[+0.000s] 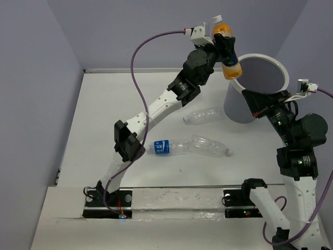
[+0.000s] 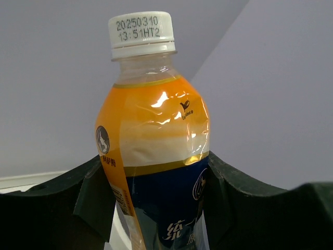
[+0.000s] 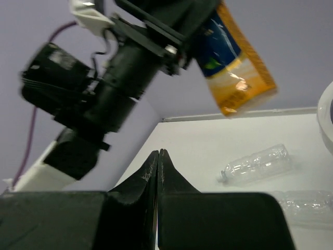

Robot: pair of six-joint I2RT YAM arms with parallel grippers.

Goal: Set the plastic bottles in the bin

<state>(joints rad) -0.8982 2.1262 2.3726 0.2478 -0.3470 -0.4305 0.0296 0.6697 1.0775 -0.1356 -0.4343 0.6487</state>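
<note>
I will next move my left gripper to the right in the top view and down over the bin's opening (image 1: 259, 74) and let go, because the orange-labelled bottle only reaches the bin's rim.
My left gripper (image 1: 225, 46) is shut on the orange-labelled bottle (image 1: 229, 65) with a white cap and blue band, holding it high in the air at the bin's far left rim. The left wrist view shows this bottle (image 2: 153, 130) between the fingers (image 2: 88, 198). The grey bin (image 1: 237, 107) with a white rim stands at the back right. A clear bottle (image 1: 205, 115) lies left of the bin. A blue-labelled bottle (image 1: 165, 147) and another clear one (image 1: 210, 146) lie mid-table. My right gripper (image 1: 245, 94) is shut and empty in the air in front of the bin, as the right wrist view (image 3: 158, 155) also shows.
Grey walls enclose the table on the left and at the back. The right wrist view shows the held bottle (image 3: 234, 67), the left arm (image 3: 104, 104), a clear bottle (image 3: 255, 164) and the bin's rim (image 3: 325, 117).
</note>
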